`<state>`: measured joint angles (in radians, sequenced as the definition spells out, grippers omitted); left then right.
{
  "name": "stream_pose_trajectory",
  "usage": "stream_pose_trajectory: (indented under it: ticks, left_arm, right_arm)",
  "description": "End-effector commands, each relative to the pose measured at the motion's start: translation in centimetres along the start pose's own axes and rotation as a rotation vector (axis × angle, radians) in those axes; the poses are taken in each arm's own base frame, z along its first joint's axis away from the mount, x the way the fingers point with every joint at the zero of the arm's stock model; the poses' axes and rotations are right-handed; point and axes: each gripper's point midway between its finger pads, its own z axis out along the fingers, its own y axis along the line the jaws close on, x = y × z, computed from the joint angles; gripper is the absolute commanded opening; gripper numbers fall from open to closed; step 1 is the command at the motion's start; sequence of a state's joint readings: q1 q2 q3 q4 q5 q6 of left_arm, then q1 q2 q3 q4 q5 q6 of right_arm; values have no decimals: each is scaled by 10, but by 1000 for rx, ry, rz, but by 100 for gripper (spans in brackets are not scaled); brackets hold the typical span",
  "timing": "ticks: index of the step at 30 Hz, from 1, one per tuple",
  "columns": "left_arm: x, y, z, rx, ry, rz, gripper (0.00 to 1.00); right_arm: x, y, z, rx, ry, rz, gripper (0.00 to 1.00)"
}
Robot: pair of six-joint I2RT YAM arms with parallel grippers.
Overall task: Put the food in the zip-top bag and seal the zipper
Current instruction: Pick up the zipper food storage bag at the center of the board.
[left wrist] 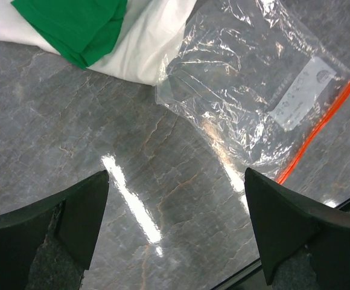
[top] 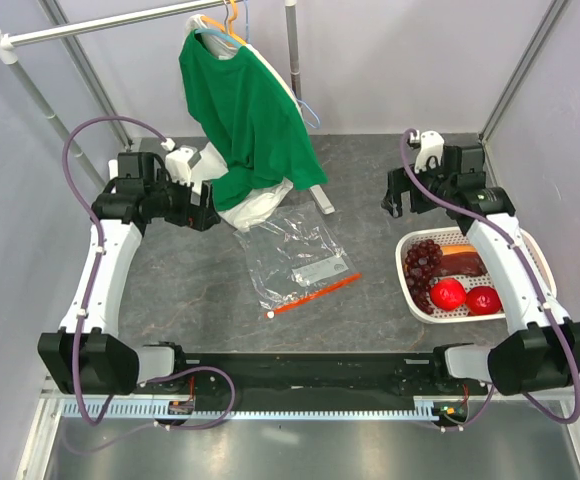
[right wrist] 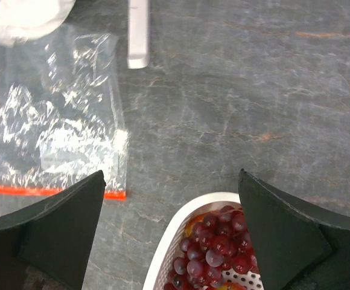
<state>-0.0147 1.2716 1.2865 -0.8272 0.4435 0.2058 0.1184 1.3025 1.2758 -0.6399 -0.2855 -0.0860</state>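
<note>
The bag's opening lies flat, so my right gripper will turn and lower back and to the left in the top view onto the zipper's basket-side end [top: 356, 278] [right wrist: 119, 195].
The clear zip-top bag [top: 295, 257] lies flat mid-table, empty, with a white label and its orange-red zipper [top: 318, 293] along the near edge, white slider [top: 270, 315] at the left end. It also shows in the left wrist view [left wrist: 247, 90] and the right wrist view [right wrist: 48, 121]. The food sits in a white basket [top: 410, 290] at right: a dark grape bunch [top: 423, 262], some long orange and red-brown food [top: 465, 263] and two red fruits [top: 448, 293]. My left gripper [top: 208, 212] is open, left of the bag. My right gripper [top: 395, 200] is open, above the basket's far end; grapes [right wrist: 214, 251] lie below it.
A green shirt [top: 250, 115] hangs from a rack at the back over a white cloth bundle [top: 255, 205], which touches the bag's far edge. A white bar [right wrist: 138, 30] lies beyond the bag. Grey walls close in both sides.
</note>
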Motion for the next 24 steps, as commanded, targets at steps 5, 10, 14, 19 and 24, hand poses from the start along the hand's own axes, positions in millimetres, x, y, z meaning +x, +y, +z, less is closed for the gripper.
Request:
stream_pose_trajectory:
  ticks: [5, 10, 14, 19, 24]
  left_arm:
    - [2, -31, -15, 130, -71, 187, 100]
    - [-6, -55, -25, 232, -139, 174, 100]
    - [-12, -71, -37, 297, -198, 206, 100]
    - [-15, -81, -48, 308, -265, 240, 100]
    - [-10, -83, -48, 313, -272, 248, 100]
  right_arm:
    - [39, 41, -9, -273, 94, -325, 98]
    - [80, 89, -1, -415, 154, -622, 98]
    - [103, 122, 13, -469, 143, -847, 98]
    - [138, 149, 38, -550, 176, -1093, 93]
    - [173, 152, 60, -623, 145, -1311, 80]
